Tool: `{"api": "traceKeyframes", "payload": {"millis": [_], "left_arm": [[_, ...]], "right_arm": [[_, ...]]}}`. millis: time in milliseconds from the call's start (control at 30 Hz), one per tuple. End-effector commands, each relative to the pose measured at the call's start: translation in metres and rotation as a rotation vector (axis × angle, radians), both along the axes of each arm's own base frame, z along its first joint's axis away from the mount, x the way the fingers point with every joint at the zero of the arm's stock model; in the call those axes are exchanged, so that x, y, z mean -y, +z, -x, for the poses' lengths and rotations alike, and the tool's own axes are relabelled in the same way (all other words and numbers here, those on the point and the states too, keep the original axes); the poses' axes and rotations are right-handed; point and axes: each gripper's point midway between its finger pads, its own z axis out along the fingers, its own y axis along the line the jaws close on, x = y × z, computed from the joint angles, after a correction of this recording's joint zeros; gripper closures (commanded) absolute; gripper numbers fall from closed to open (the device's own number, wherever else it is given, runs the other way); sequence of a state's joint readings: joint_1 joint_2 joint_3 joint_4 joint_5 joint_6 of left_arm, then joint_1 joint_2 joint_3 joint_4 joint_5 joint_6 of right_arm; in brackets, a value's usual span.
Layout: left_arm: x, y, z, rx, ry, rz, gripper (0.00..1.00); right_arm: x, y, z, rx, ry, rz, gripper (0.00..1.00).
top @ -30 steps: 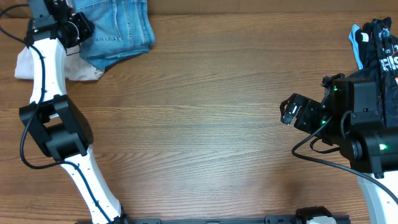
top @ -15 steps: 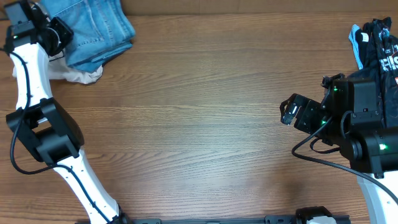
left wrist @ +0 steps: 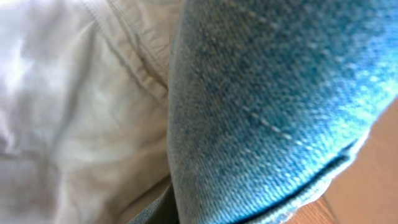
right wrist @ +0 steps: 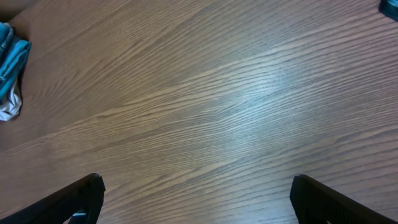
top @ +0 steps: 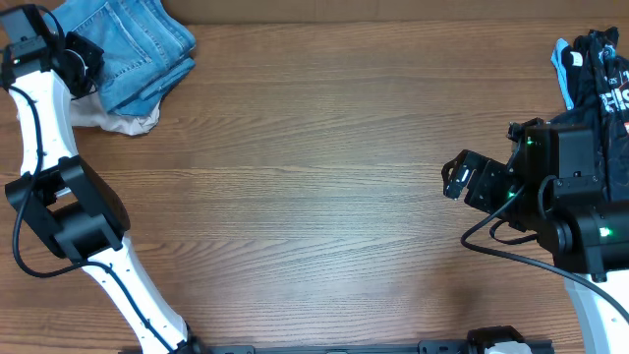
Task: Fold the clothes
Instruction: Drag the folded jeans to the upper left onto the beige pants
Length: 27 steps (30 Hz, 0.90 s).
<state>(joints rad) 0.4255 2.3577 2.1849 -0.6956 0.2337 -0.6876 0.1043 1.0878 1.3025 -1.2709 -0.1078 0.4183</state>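
Note:
The denim sticks out past the trousers' edge. My left gripper will next lower the jeans onto the cream-beige trousers, pulling them to the left in the overhead view.
The folded light blue jeans lie at the table's far left corner, partly on the cream-beige trousers. My left gripper is at the jeans' left edge and appears shut on them. Its fingers are hidden in the left wrist view, which is filled by denim and cream cloth. My right gripper is open and empty above bare wood at the right. Its two fingers are spread wide in the right wrist view, where the jeans show far off at the left edge.
A black garment with white lettering and light blue trim lies at the far right corner behind the right arm. The wooden table stretches between the two arms. The left arm's base stands at the left.
My left gripper has moved left towards the table's corner, and the jeans have slid left with it over the cream trousers. The right arm has not moved.

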Motion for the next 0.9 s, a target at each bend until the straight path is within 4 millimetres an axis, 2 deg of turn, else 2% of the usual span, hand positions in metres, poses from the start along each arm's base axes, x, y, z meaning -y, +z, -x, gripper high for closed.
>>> {"api": "traceKeyframes", "payload": {"millis": [0,100,467,700,867], "left_arm": [[-0.031,0.030,0.006,0.027,0.172,-0.047,0.96],[-0.040,0.024,0.019,-0.024,0.269,-0.047,0.96],[-0.059,0.016,0.041,-0.094,0.453,-0.079,0.96],[-0.059,0.012,0.048,-0.117,0.502,-0.052,0.96],[-0.064,0.006,0.063,-0.165,0.582,-0.064,0.90]], "right_arm": [[0.000,0.009,-0.002,0.025,-0.002,-0.006,0.00],[0.000,0.009,-0.001,0.023,-0.002,-0.006,0.00],[0.001,0.008,0.001,0.013,-0.002,-0.005,0.00],[0.001,0.007,0.001,0.012,0.000,-0.003,0.00],[0.001,0.006,0.003,0.003,0.000,-0.002,0.00]]}}
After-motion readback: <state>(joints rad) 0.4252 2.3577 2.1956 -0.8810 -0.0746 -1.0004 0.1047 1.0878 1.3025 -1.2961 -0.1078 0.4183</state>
